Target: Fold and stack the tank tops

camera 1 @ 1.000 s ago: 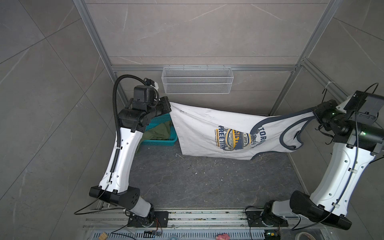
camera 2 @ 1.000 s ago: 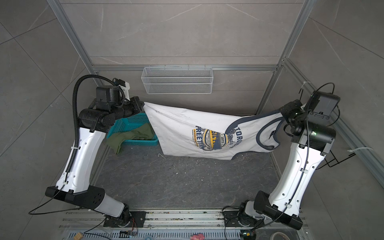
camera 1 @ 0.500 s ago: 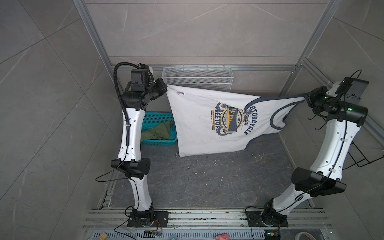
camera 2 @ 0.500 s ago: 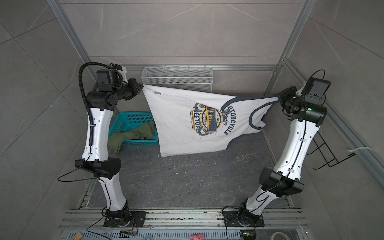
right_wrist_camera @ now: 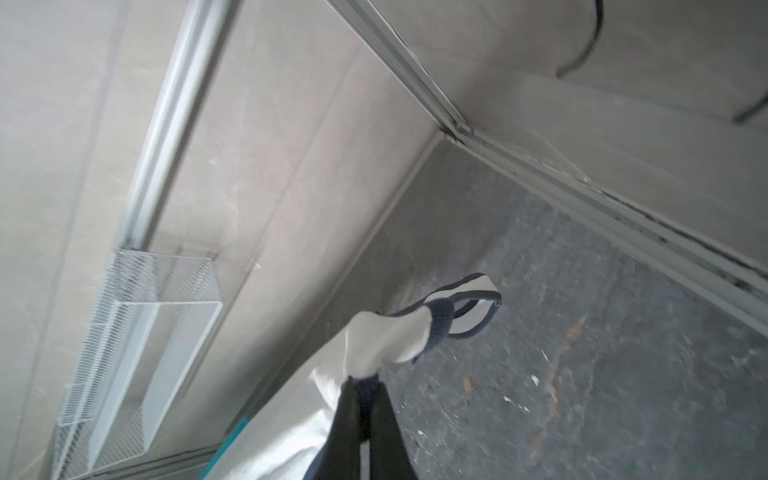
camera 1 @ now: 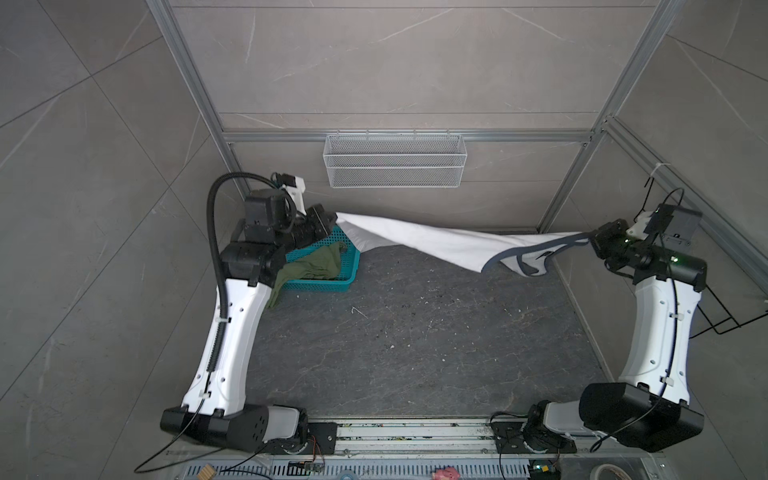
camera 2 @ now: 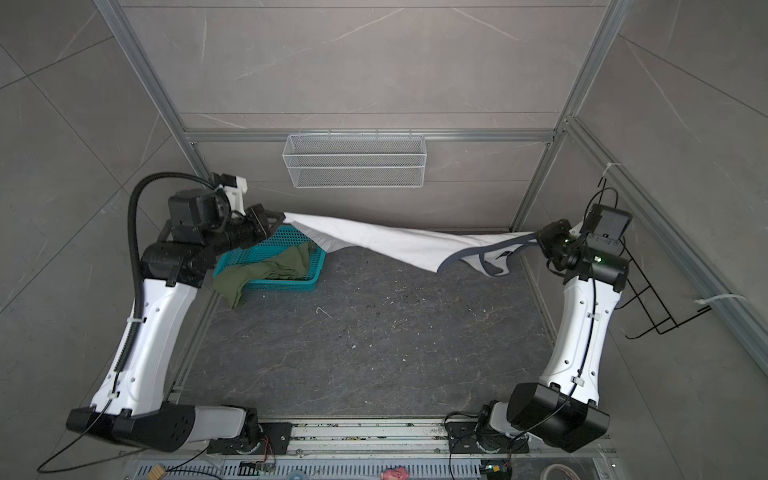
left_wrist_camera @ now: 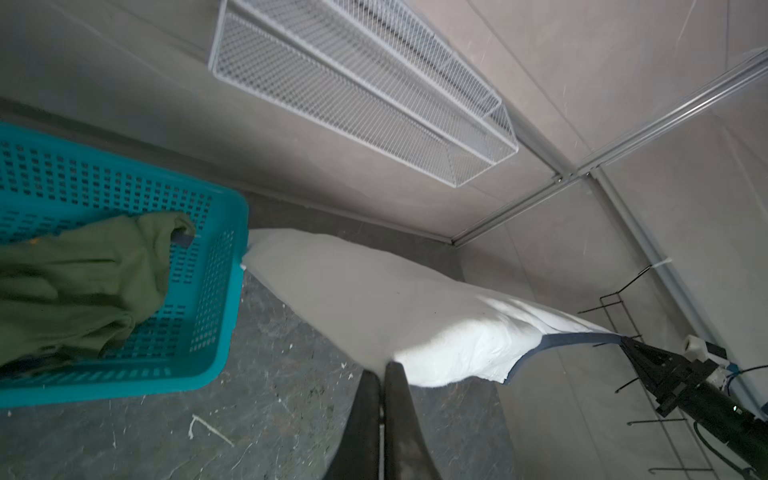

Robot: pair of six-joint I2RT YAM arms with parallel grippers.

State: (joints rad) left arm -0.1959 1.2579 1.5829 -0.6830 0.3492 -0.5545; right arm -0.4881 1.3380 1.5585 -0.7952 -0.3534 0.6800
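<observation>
Bare near tabletop with room for the white top is below and back from the strap. My right gripper should lower it next, draw it back and release.
The white tank top (camera 1: pixel 424 241) with navy trim hangs stretched between both grippers low over the back of the table, and its print is hidden. My left gripper (camera 1: pixel 334 218) is shut on its plain hem corner (left_wrist_camera: pixel 390 357). At the far right my right gripper (camera 1: pixel 590 241) is shut on a navy-edged strap (right_wrist_camera: pixel 365 374), while the other strap (right_wrist_camera: pixel 473 307) dangles. The olive green tank top (camera 1: pixel 316 266) lies crumpled in the teal basket (camera 1: pixel 328 286) and spills over its near left rim. Both top views show the same, with the white top (camera 2: pixel 386 243) sagging in its middle.
A white wire basket (camera 1: pixel 395 166) hangs on the back wall above the cloth. A black wire rack (camera 1: pixel 723 316) sticks out beyond the right arm. The dark grey table surface (camera 1: pixel 415 332) stretches in front of the cloth, bounded by metal frame posts (camera 1: pixel 565 183).
Half a second ago both arms held the white top high and spread, print showing. Only the right has since dropped lower, and the top now hangs in the air between them, print side hidden.
</observation>
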